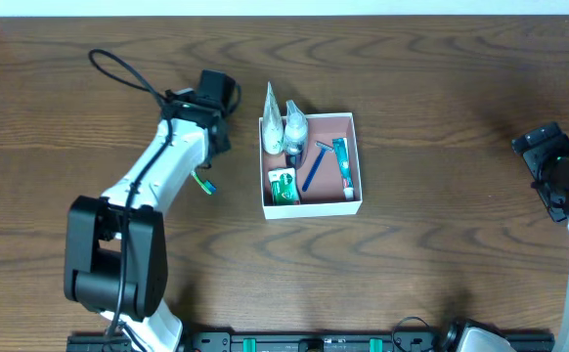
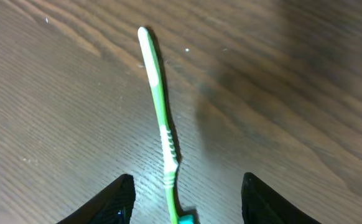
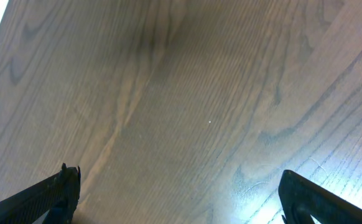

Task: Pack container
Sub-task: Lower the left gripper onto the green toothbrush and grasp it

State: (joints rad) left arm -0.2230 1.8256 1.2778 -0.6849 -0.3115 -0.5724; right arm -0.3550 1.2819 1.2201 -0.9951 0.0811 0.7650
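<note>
Next, my left gripper moves down, open, toward the tabletop and closes on the green toothbrush's ridged grip (image 2: 170, 167), as its handle runs between my fingers.
The container (image 1: 314, 208), a shallow white box with a pinkish-brown bottom, stands mid-table in the overhead view. In it lie two clear bottles (image 1: 294, 129), a blue razor (image 1: 313, 168), a toothpaste tube (image 1: 342, 164) and a green packet (image 1: 284, 186). A green toothbrush (image 2: 159, 106) lies on the table left of the box; it also shows in the overhead view (image 1: 204, 181). My left gripper (image 2: 187, 199) is open just above it, one jaw on each side of its teal end. My right gripper (image 3: 181, 193) is open and empty over bare wood at the far right (image 1: 550, 168).
One clear bottle (image 1: 271, 117) leans over the box's far left wall. A black cable (image 1: 118, 73) loops along and above the left arm. Wood table all round the box.
</note>
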